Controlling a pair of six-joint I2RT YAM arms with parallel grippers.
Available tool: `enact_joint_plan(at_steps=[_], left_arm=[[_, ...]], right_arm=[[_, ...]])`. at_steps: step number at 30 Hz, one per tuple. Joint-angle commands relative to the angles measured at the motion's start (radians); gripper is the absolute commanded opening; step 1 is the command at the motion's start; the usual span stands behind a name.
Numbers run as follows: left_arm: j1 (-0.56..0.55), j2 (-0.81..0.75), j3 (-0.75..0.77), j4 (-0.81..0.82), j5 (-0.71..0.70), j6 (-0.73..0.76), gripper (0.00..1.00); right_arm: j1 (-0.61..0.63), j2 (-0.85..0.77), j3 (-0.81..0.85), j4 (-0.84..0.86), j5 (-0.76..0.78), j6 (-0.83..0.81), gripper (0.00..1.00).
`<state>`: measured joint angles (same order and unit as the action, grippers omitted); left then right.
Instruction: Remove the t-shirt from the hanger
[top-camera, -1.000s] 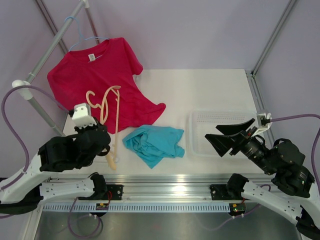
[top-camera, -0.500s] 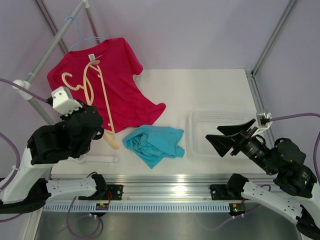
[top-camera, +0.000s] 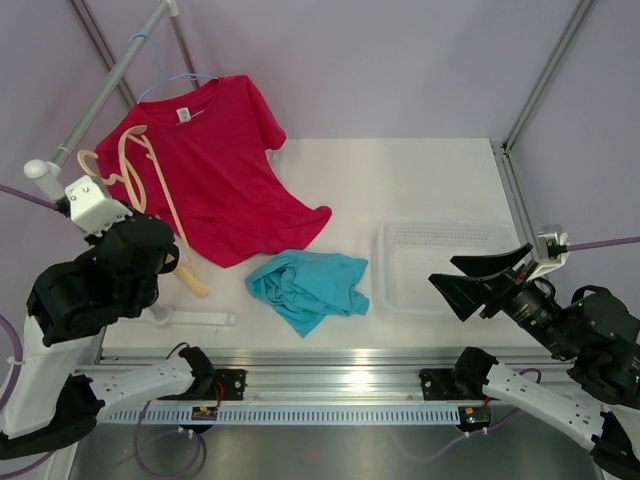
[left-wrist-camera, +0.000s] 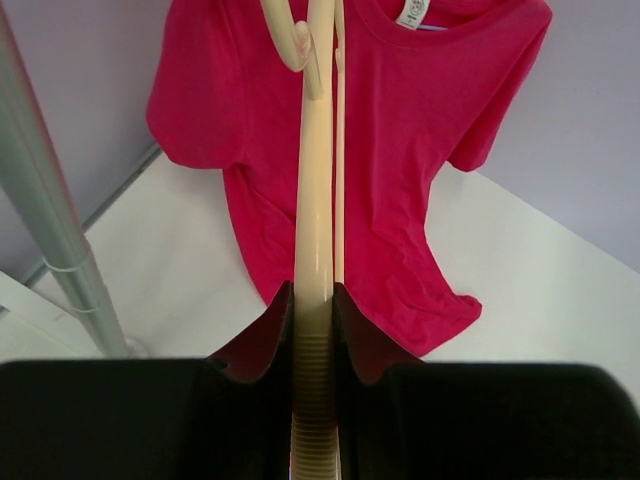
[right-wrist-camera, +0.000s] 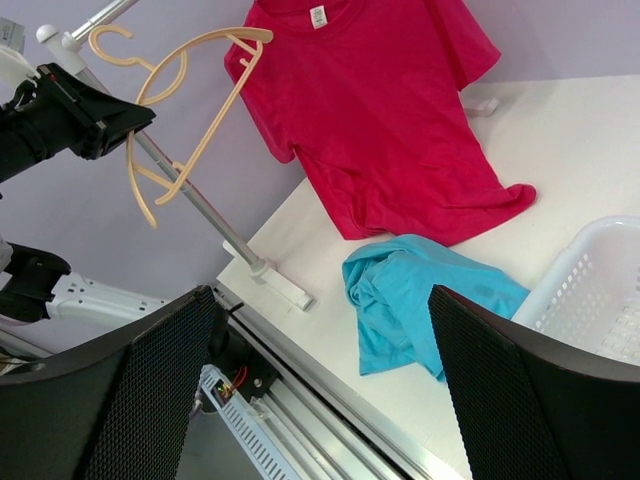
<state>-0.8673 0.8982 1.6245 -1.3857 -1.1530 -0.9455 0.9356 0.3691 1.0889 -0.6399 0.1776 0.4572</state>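
Note:
The left gripper moves outward next and turns the hanger's hook over the bar's bare near part (top-camera: 93, 113) to release the hanger, which is already shirtless.
A cream plastic hanger (top-camera: 150, 190) is bare and held up by my left gripper (top-camera: 178, 262), which is shut on its lower arm; the hook (top-camera: 92, 165) is beside the slanted rail. In the left wrist view the hanger (left-wrist-camera: 315, 200) runs straight up from between the jaws of my left gripper (left-wrist-camera: 313, 295). A red t-shirt (top-camera: 210, 160) hangs from the rail on a thin blue hanger (top-camera: 160, 72), its hem resting on the table. A crumpled teal t-shirt (top-camera: 305, 285) lies on the table. My right gripper (top-camera: 472, 280) is open and empty at the near right.
A white mesh basket (top-camera: 440, 240) stands at the right of the table. The metal rail (top-camera: 110, 85) slants up at the left, and its white foot (top-camera: 195, 318) lies near the front edge. The right wrist view shows the teal shirt (right-wrist-camera: 420, 295) and basket corner (right-wrist-camera: 600, 270).
My left gripper has lifted the cream hanger up and to the left, from over the table to beside the rail. My right gripper has drawn back slightly to the right.

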Motion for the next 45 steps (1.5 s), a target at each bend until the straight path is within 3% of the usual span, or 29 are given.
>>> enact_joint_plan(at_steps=[1,24,45], left_arm=[[0.057,0.041,0.077,-0.165,-0.042,0.080,0.00],[0.195,0.249,0.253,-0.145,-0.139,0.289,0.00],[0.340,0.301,0.287,0.080,-0.097,0.571,0.00]], right_arm=[[0.000,-0.015,0.032,-0.020,0.048,0.003,0.95],[0.000,-0.013,-0.038,-0.021,0.112,-0.028,0.95],[0.000,-0.090,-0.018,-0.078,0.129,-0.049,0.95]])
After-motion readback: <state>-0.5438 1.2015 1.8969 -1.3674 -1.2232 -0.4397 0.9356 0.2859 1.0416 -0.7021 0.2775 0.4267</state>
